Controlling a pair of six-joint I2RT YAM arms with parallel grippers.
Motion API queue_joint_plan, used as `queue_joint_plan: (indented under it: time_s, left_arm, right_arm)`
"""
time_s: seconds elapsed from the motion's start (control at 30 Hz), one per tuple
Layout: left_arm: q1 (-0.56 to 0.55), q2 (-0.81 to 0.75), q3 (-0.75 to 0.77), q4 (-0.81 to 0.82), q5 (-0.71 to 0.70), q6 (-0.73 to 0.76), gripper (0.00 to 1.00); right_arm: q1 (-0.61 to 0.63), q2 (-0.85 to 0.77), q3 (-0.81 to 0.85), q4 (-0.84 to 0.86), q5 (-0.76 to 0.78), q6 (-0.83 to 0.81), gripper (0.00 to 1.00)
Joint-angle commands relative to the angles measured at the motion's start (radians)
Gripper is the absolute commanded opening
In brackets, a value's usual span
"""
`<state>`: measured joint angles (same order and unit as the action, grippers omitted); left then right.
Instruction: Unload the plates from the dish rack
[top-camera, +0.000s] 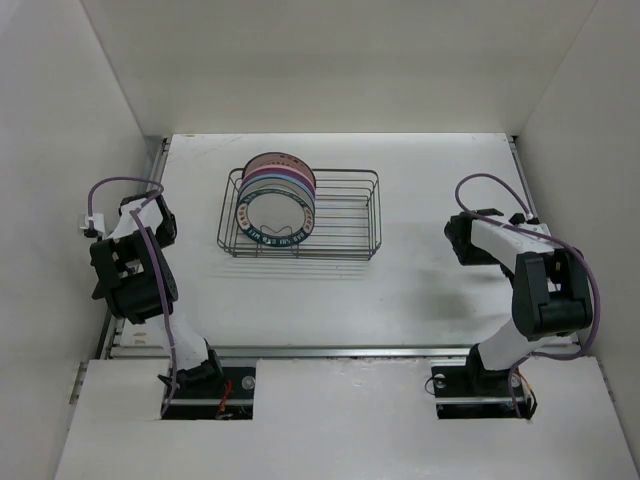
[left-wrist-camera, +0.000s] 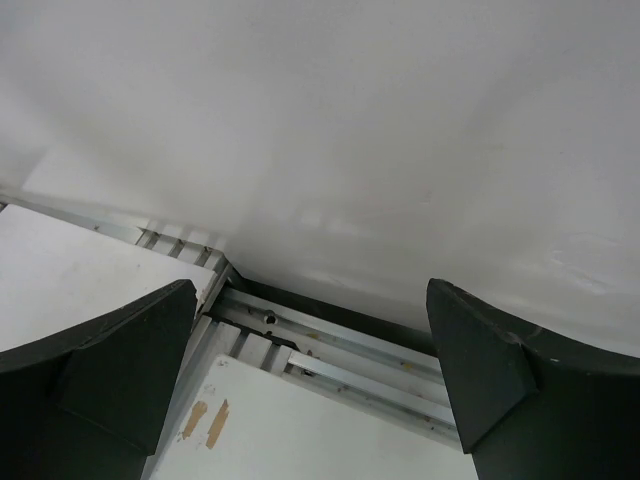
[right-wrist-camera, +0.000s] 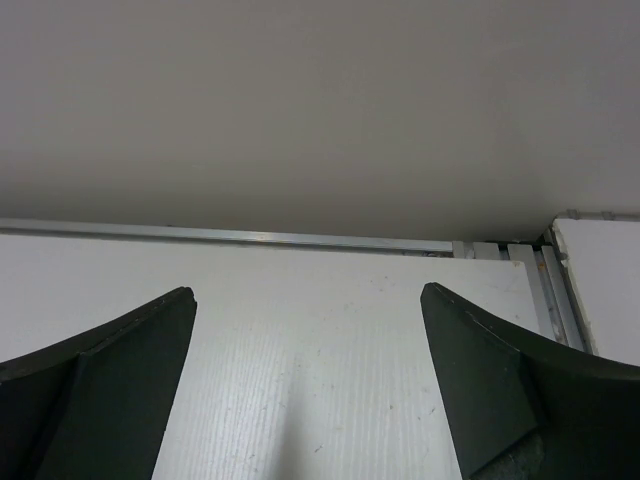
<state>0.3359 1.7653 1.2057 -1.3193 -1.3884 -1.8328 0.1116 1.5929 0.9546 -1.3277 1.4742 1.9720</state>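
Observation:
The front plate stands to the left in the top view. My right gripper will next swing across onto its teal rim by the empty wires of the rack, because fingers fit there.
The dish rack (top-camera: 345, 215) of dark wire stands in the middle of the table. Several plates stand upright in its left end, packed together. The front one is white with a teal patterned rim (top-camera: 275, 218); purple, blue and pink rims show behind it, and the rearmost plate (top-camera: 278, 160) has a patterned pink rim. My left gripper (top-camera: 160, 222) is open and empty, left of the rack near the table's left edge. My right gripper (top-camera: 460, 242) is open and empty, right of the rack. Neither wrist view shows the rack or plates: the left gripper (left-wrist-camera: 310, 300) and right gripper (right-wrist-camera: 305, 295) hold nothing.
White walls enclose the table on the left, back and right. The left wrist view shows an aluminium rail (left-wrist-camera: 340, 345) at the table edge below the wall. The right wrist view shows bare table (right-wrist-camera: 300, 350) and a rail (right-wrist-camera: 250, 236) at the wall's foot.

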Motion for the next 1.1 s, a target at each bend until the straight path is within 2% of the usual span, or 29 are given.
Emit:
queue_joint_plan:
  time_s: [0.0,0.2,0.27,0.33,0.4,0.43,0.5,0.53,0.57,0.63,0.67,0.7,0.73,0.77,0.8,0.83,0.9,0.93,0.97,1.0,1.03,1.07]
  left_arm:
    - [0.002,-0.029,0.011,-0.271,-0.006,-0.016,0.99]
    - [0.002,-0.029,0.011,-0.271,-0.017,-0.016,0.99]
    - [0.002,-0.038,0.047,-0.271,-0.04,0.074,0.99]
    - [0.002,-0.038,0.158,-0.271,-0.057,0.211,0.99]
    - [-0.011,0.002,0.274,-0.271,-0.074,0.46,0.99]
    - [-0.011,0.011,0.37,-0.271,-0.064,0.519,0.99]
    - [-0.02,0.011,0.44,-0.261,-0.052,0.599,0.99]
    - [-0.044,-0.015,0.496,-0.191,-0.035,0.716,0.99]
    - [-0.044,-0.032,0.523,-0.19,-0.035,0.816,0.99]
    - [-0.054,-0.088,0.542,0.117,0.203,1.159,0.99]
    - [-0.014,-0.178,0.542,0.211,0.379,1.437,0.99]
    - [0.011,-0.229,0.542,0.273,0.771,1.514,0.99]
    - [0.027,-0.278,0.529,0.369,0.952,1.578,0.99]
    - [0.028,-0.326,0.555,0.391,1.126,1.64,0.99]
    - [0.028,-0.317,0.602,0.391,1.313,1.797,0.99]
    - [0.028,-0.299,0.658,0.296,1.7,1.893,0.99]
    - [-0.006,-0.221,0.811,0.151,1.992,2.085,0.99]
    - [-0.035,-0.195,0.853,0.04,2.073,2.21,0.99]
    - [-0.07,-0.176,0.88,0.023,2.027,2.212,0.99]
    - [-0.11,-0.165,0.899,0.023,1.948,2.212,0.99]
    - [-0.183,-0.165,0.881,0.053,1.854,2.193,0.99]
    - [-0.219,-0.176,0.853,0.121,1.662,2.177,0.99]
  right_arm:
    - [-0.006,0.001,0.032,-0.054,0.195,0.087,1.0]
    - [-0.006,0.001,0.067,-0.054,0.184,0.039,1.0]
    - [-0.006,-0.008,0.096,-0.054,0.184,-0.024,1.0]
    - [-0.006,-0.017,0.156,-0.054,0.198,-0.109,1.0]
    - [0.006,-0.027,0.229,-0.054,0.215,-0.181,1.0]
    - [0.007,-0.036,0.258,-0.054,0.227,-0.22,1.0]
    - [0.019,-0.036,0.323,-0.054,0.227,-0.315,1.0]
    - [0.046,-0.027,0.393,-0.054,0.227,-0.335,1.0]
    - [0.062,-0.027,0.43,-0.054,0.212,-0.349,1.0]
    - [0.117,-0.027,0.546,-0.054,0.164,-0.372,1.0]
    - [0.137,-0.027,0.587,-0.054,0.146,-0.372,1.0]
    - [0.16,-0.027,0.628,-0.054,0.134,-0.404,1.0]
    - [0.186,-0.01,0.669,-0.054,0.133,-0.433,1.0]
    - [0.244,0.019,0.755,-0.054,0.133,-0.471,1.0]
    - [0.279,0.039,0.8,-0.054,0.147,-0.58,1.0]
    - [0.313,0.062,0.847,-0.054,0.156,-0.651,1.0]
    - [0.404,0.143,1.008,-0.054,0.137,-0.793,1.0]
    - [0.428,0.174,1.07,-0.054,0.112,-0.934,1.0]
    - [0.448,0.202,1.125,-0.016,0.042,-1.019,1.0]
    - [0.476,0.222,1.166,0.092,-0.024,-1.176,1.0]
    - [0.476,0.202,1.138,0.274,-0.145,-1.657,1.0]
    - [0.488,0.153,1.066,0.613,-0.339,-1.835,1.0]
